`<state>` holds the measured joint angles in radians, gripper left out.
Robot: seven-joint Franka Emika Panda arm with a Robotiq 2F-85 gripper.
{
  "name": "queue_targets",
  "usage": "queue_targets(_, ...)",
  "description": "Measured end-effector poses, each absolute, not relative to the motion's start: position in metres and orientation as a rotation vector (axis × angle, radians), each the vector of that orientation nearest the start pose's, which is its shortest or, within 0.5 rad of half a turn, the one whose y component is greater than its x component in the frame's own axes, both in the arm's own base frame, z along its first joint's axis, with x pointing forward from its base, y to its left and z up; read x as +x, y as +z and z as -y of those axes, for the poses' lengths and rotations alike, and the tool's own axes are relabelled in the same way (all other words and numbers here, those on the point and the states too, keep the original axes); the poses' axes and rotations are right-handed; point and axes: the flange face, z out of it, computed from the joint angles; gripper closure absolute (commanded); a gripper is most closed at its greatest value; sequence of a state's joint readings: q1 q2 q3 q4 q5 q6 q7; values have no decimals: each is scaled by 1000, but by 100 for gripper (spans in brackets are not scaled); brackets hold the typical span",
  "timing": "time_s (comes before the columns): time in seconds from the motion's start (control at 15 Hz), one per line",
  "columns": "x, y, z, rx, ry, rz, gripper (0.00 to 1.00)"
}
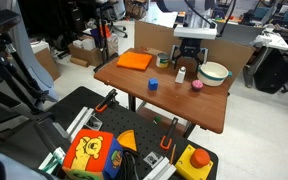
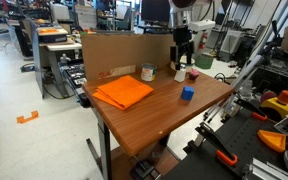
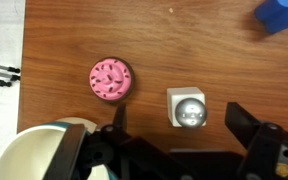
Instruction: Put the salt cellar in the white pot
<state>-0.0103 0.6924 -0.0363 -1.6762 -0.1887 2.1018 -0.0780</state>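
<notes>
I should lower my gripper around the salt cellar next and close my fingers on its upper part by the shiny top (image 1: 181,70) (image 3: 189,110).
The salt cellar (image 3: 188,109) stands upright on the wooden table; the wrist view looks down on its white square body and shiny round top. It also shows in both exterior views (image 1: 181,73) (image 2: 180,72). My gripper (image 3: 184,132) is open and empty, just above the cellar with one finger on each side, not touching it. In both exterior views the gripper (image 1: 187,56) (image 2: 183,56) hangs over the cellar. The white pot (image 3: 24,158) with its pale green rim sits close by on the table (image 1: 214,72), past the pink object.
A small pink round object (image 3: 112,79) (image 1: 197,85) lies between cellar and pot. A blue cube (image 3: 282,14) (image 1: 153,85) (image 2: 187,93), an orange cloth (image 1: 135,60) (image 2: 124,92) and a metal tin can (image 1: 162,60) (image 2: 147,72) are also on the table. A cardboard wall (image 2: 124,55) backs the table.
</notes>
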Motion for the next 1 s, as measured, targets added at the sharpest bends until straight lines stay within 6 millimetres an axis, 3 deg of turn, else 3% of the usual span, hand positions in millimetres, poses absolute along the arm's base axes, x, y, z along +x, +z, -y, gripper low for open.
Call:
queue_targets(0.07, 648, 178, 34, -3262, 462, 265, 25)
queue_targets(0.13, 648, 176, 31, -3270, 469, 279, 26)
queue_targets(0.67, 645, 161, 10, -3294, 500, 286, 88)
queue_targets(0.87, 648, 174, 2, -3293, 461, 292, 90)
queue_targets(1.0, 650, 201, -5, -3290, 389, 294, 90)
